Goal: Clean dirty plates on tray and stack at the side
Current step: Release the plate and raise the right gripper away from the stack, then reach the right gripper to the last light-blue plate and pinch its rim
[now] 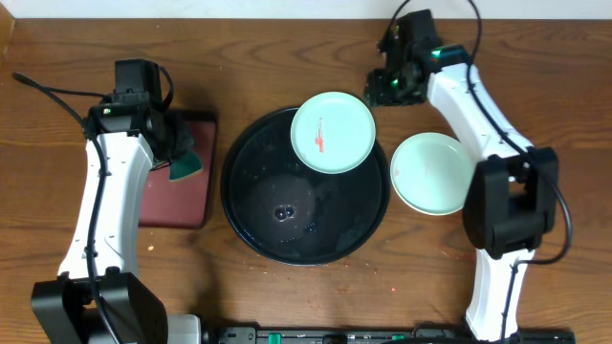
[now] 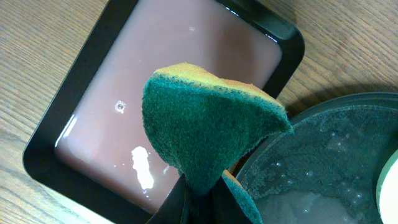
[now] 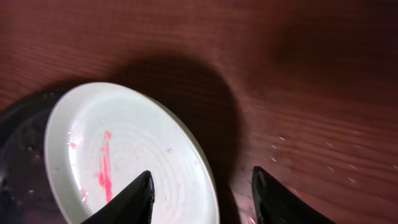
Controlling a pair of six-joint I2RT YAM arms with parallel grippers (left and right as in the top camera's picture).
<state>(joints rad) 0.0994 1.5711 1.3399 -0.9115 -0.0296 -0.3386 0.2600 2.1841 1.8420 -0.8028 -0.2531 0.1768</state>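
I will lower my right gripper onto the red-smeared plate's far rim (image 1: pixel 364 104) (image 3: pixel 210 183) and close it there, because its open fingers are already on either side of that rim.
A pale aqua plate (image 1: pixel 332 132) with a red smear lies on the upper right part of the black round tray (image 1: pixel 253 205). It also shows in the right wrist view (image 3: pixel 124 149). My right gripper (image 1: pixel 387 88) is open at that plate's far right edge, and its fingers (image 3: pixel 202 180) straddle the rim. A second aqua plate (image 1: pixel 432 172) lies on the table right of the tray. No yellow plate is in view. My left gripper (image 1: pixel 182 158) is shut on a green and yellow sponge (image 2: pixel 211 130) above the maroon tray's right edge.
The maroon rectangular tray (image 1: pixel 177 186) holds shallow liquid (image 2: pixel 155 81) and sits left of the black tray. The black tray's wet floor (image 2: pixel 323 162) shows foam and droplets. Bare wooden table lies behind and to the right of the right gripper (image 3: pixel 323 93).
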